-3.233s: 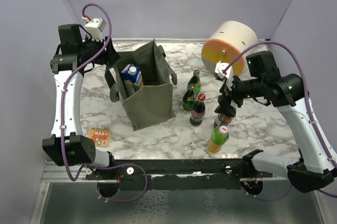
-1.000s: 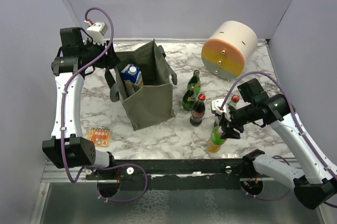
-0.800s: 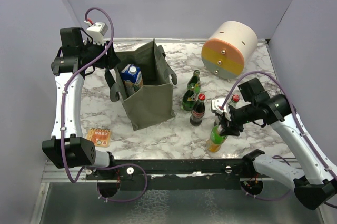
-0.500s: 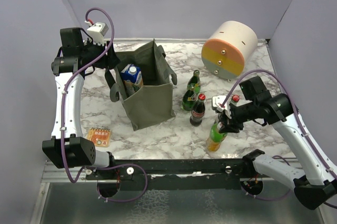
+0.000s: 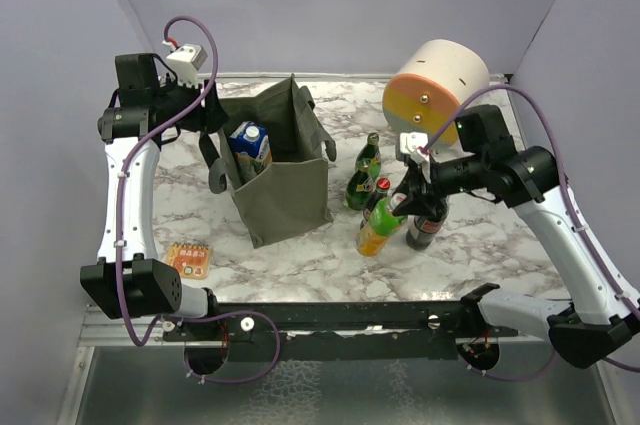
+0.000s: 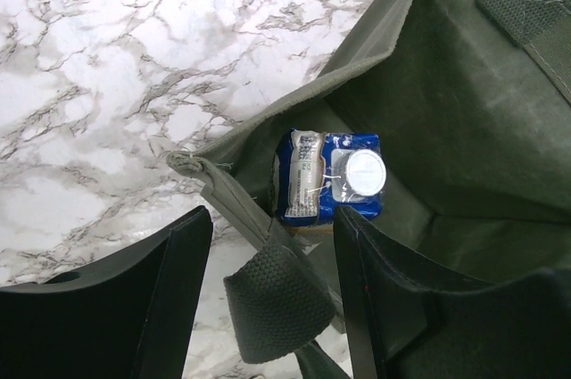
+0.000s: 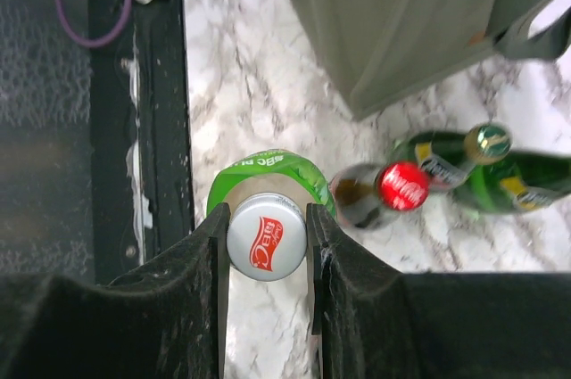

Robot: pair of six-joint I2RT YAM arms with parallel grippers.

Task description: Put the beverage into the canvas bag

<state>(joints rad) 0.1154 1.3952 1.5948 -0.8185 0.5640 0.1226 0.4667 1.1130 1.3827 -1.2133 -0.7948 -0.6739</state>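
The spot beside the blue carton is to the left of my right gripper in the top view, so next I lift my right gripper over the bag, lower the bottle there and let it go.
The beverage (image 5: 377, 229) is a bottle of orange drink with a green label (image 7: 268, 168) and a white cap (image 7: 266, 243). My right gripper (image 5: 403, 195) (image 7: 266, 245) is shut on that cap, and the bottle hangs tilted above the table among the other bottles. The olive-green canvas bag (image 5: 281, 167) (image 7: 401, 22) stands upright to the left, mouth open. My left gripper (image 5: 207, 117) (image 6: 272, 223) is over the bag's far-left rim (image 6: 210, 178). It is open, and a handle loop (image 6: 277, 303) lies loose between its fingers.
A blue carton (image 5: 250, 145) (image 6: 330, 185) sits inside the bag. Two green glass bottles (image 5: 365, 170) (image 7: 500, 165), a red-capped cola bottle (image 7: 403, 187) and another dark bottle (image 5: 425, 228) stand close round the held one. A cream-and-orange cylinder (image 5: 435, 90) lies at the back right, a snack packet (image 5: 190, 258) at the front left.
My right gripper closed on the green-label bottle's cap, lifted it and carried it left and away from the front edge; the bottle now tilts. The left arm has stayed put.
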